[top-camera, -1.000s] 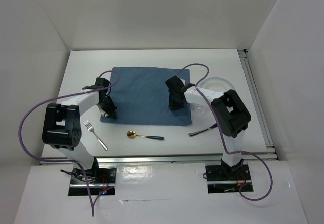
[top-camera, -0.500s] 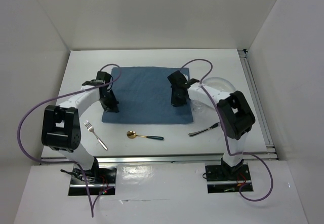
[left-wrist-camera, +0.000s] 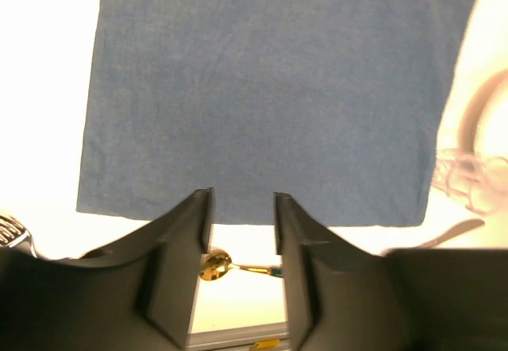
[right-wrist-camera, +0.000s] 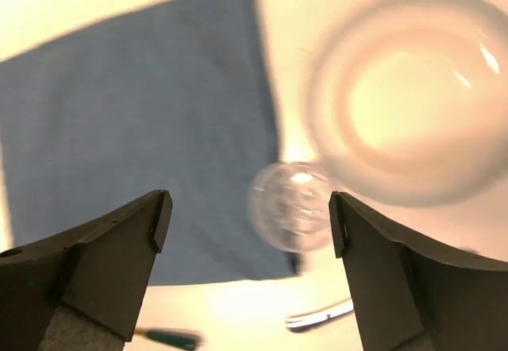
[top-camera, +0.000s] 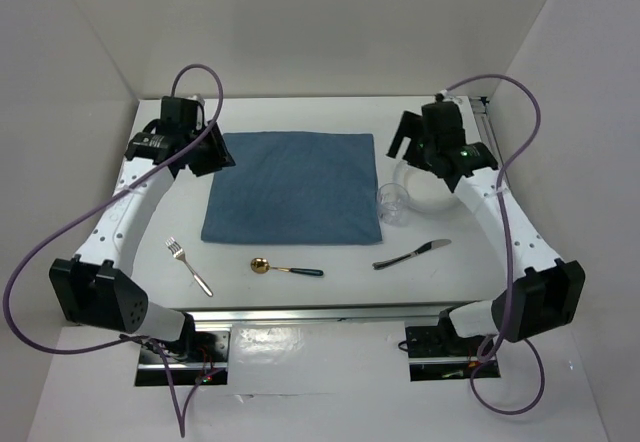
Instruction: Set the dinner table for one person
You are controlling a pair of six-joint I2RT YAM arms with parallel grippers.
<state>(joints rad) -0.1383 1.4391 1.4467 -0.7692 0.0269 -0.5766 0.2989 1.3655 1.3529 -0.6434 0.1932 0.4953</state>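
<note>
The clear glass (right-wrist-camera: 292,206) stands upright with its open rim facing up, so next I will lower my right gripper and draw it back onto the glass's rim beside the plate.
The blue cloth mat (top-camera: 290,187) lies flat in the middle of the dinner table (top-camera: 300,117). My left gripper (top-camera: 212,155) hovers off the mat's far left corner, open and empty. My right gripper (top-camera: 400,142) hangs high beyond the mat's far right corner, open wide, holding nothing. In the left wrist view the mat (left-wrist-camera: 270,89) fills the frame above the parted fingers (left-wrist-camera: 182,240). The right wrist view looks down between spread fingers (right-wrist-camera: 119,240) on a clear glass (right-wrist-camera: 292,206) and the white plate (right-wrist-camera: 413,121).
The glass (top-camera: 393,204) stands at the mat's right edge, against the plate (top-camera: 425,190), which my right arm partly covers. Along the near side lie a fork (top-camera: 188,266), a gold spoon (top-camera: 285,267) and a knife (top-camera: 412,254). White walls enclose the table.
Both grippers were shut low on the mat's side edges. They have opened, risen and drawn back to the far corners. The mat now lies flat, released.
</note>
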